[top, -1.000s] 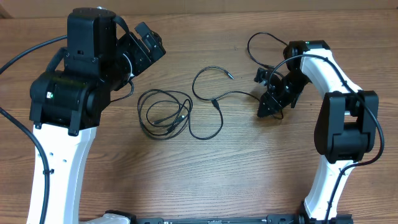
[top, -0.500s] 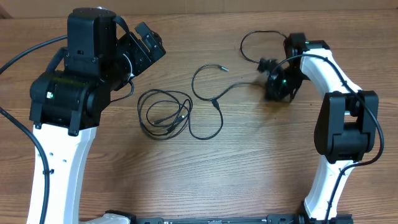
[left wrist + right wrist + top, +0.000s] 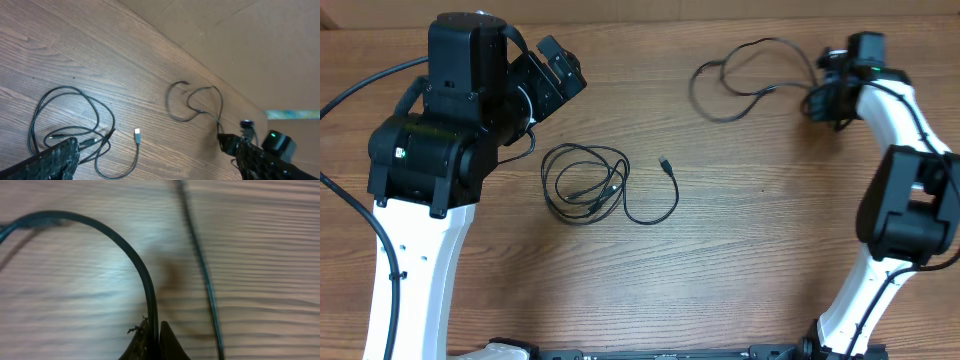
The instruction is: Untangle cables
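Note:
My right gripper carries the second black cable farther to the right in the overhead view next, over bare table, since it is clear of the coiled one.
One thin black cable (image 3: 582,184) lies coiled in loops on the wooden table, its tail curving to a small plug (image 3: 665,163); it also shows in the left wrist view (image 3: 75,130). A second black cable (image 3: 740,75) hangs in loose loops at the far right, held by my right gripper (image 3: 825,100). In the right wrist view the fingers (image 3: 154,337) are shut on this cable (image 3: 125,250). It shows in the left wrist view (image 3: 192,102) too. My left gripper (image 3: 150,165) is open and empty, its fingertips at the frame's bottom corners, above the coiled cable.
The left arm's black body (image 3: 470,100) stands over the table's left side. The right arm (image 3: 900,190) reaches along the right edge. A cardboard wall (image 3: 240,45) borders the table's far side.
My right gripper has pulled its cable up and away to the far right, drawing it free of the coiled cable. The coiled cable and the left arm have not moved.

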Controlling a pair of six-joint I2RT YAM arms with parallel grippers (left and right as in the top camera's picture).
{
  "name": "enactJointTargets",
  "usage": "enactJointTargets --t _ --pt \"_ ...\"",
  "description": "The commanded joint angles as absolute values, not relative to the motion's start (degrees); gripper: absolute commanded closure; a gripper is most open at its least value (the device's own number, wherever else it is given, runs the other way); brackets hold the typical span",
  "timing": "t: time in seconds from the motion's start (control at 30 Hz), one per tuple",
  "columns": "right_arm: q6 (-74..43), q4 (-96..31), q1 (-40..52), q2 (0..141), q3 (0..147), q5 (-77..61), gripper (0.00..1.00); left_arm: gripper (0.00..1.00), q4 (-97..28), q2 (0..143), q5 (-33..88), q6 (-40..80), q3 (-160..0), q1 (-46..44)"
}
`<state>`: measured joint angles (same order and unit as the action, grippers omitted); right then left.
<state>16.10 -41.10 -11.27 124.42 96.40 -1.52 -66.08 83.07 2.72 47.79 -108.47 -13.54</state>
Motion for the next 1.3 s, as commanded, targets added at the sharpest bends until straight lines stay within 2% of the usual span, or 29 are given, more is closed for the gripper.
enactJointTargets --t 0.0,0.13,0.4,0.87,0.9,0.93,1.0,1.03,1.27 --pt "7.92 -36.93 -16.08 124.31 97.91 -3.29 0.96 0.00 -66.13 83.15 2.35 46.89 -108.84 -13.89" --pt "5.26 -33.26 -20.93 124.31 97.91 -3.09 0.93 0.00 -66.13 83.15 2.35 46.89 -108.84 -13.89" --pt "5.65 -27.00 -27.99 124.31 97.91 -3.11 0.94 0.00 -66.13 83.15 2.35 46.89 -108.84 -13.89" --pt "13.26 -16.43 -28.95 124.31 97.91 0.60 0.96 0.00 -66.17 83.15 2.35 46.89 -108.84 -13.89" --pt "13.96 -16.01 -28.95 124.31 97.91 0.58 0.84 0.00 -66.17 83.15 2.35 46.89 -108.84 -13.89" --pt "13.98 -15.66 -28.95 124.31 97.91 0.56 0.63 0.00 -66.17 83.15 2.35 46.89 -108.84 -13.89" --pt "13.98 -15.92 -28.95 124.31 97.91 0.36 0.08 0.00 -66.17 83.15 2.35 46.87 -108.84 -13.89" --pt "14.00 -16.32 -28.95 124.31 97.91 0.38 0.00 0.00 -66.17 83.15 2.35 46.89 -108.84 -13.89" --pt "13.96 -21.17 -28.95 124.31 97.91 0.34 0.00 0.00 -66.17 83.15 2.35 46.89 -108.84 -13.89"
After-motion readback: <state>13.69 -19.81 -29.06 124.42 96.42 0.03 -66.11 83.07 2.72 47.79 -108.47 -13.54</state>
